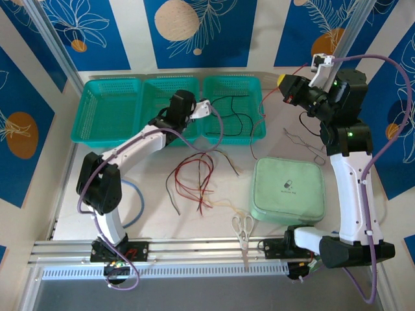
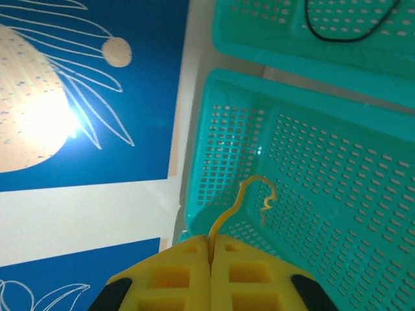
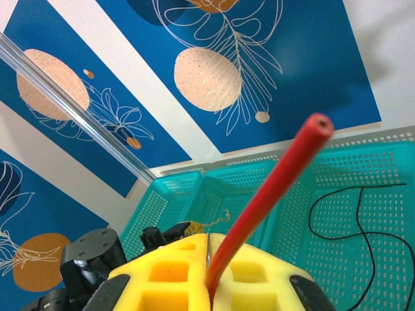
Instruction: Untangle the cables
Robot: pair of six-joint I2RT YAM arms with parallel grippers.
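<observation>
Next, my left gripper moves down and back toward the near part of the middle basket's bottom. There it will release the yellow-tan wire, whose curled end hangs over the middle basket [image 1: 162, 83].
My left gripper [image 1: 183, 103] [image 2: 211, 241] hangs over the middle teal basket [image 1: 162, 83] [image 2: 337, 194], shut on a thin yellow-tan wire [image 2: 249, 194] whose curled end sticks out above the basket floor. At the back right, my right gripper [image 1: 288, 87] [image 3: 209, 240] is raised and shut on a red wire [image 3: 272, 188] [image 1: 269, 103]; its long part droops toward the table. A loose bunch of red and black wires [image 1: 194, 176] lies on the table centre. One black wire [image 1: 233, 116] [image 3: 337, 210] [image 2: 350, 35] rests in the right basket [image 1: 256, 84].
A third teal basket [image 1: 107, 110] stands at the back left. A pale green pouch [image 1: 288, 189] lies right of centre, with scissors [image 1: 243, 228] by the front rail. A blue tube [image 1: 135, 201] curves near the left arm's base. A bent metal wire [image 1: 305, 139] lies near the right arm.
</observation>
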